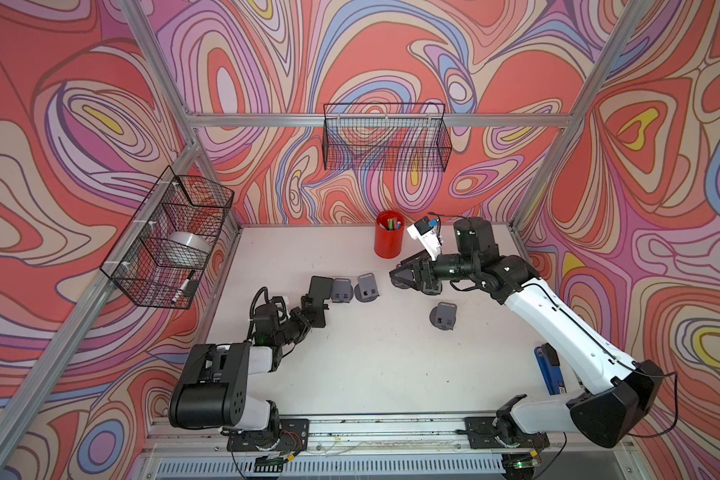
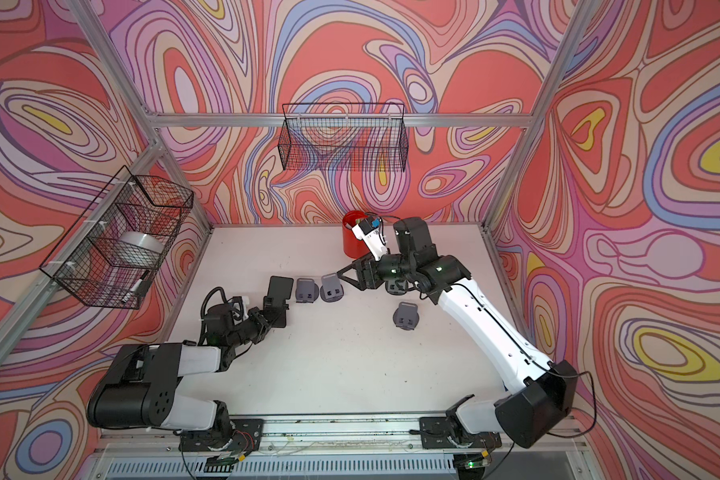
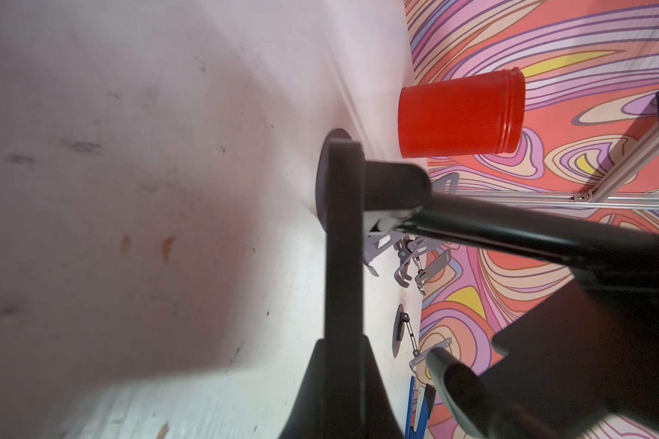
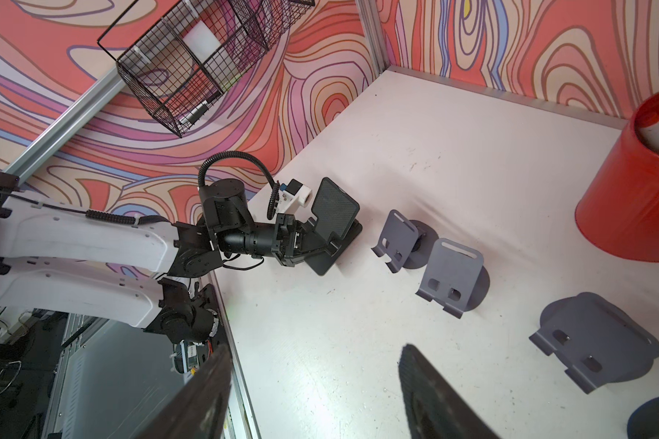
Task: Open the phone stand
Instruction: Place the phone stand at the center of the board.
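Note:
My left gripper lowers the stand's base toward the bare tabletop just below it next and lets go, because the shadow shows the base still raised.
A black phone stand (image 1: pixel 321 286) (image 2: pixel 280 286) (image 4: pixel 333 207) is at the left of the white table (image 1: pixel 371 365). Its back plate tilts up from a flat base. My left gripper (image 1: pixel 308 316) (image 2: pixel 273 318) (image 4: pixel 309 243) is shut on the base's near edge. In the left wrist view the base (image 3: pixel 343 235) shows edge-on, running out from the shut left gripper (image 3: pixel 343 349), with the hinge (image 3: pixel 396 186) beyond. My right gripper (image 1: pixel 395 276) (image 2: pixel 344 274) (image 4: pixel 316 353) hovers open at the back right, nothing between its fingers, well apart from the black stand.
Three grey stands (image 1: pixel 342 289) (image 1: pixel 368 286) (image 1: pixel 445 314) stand unfolded mid-table. A red cup (image 1: pixel 388 241) with pens is at the back. A blue stapler-like thing (image 1: pixel 549 370) lies under the right arm. Wire baskets (image 1: pixel 171 241) (image 1: pixel 385 137) hang on the walls.

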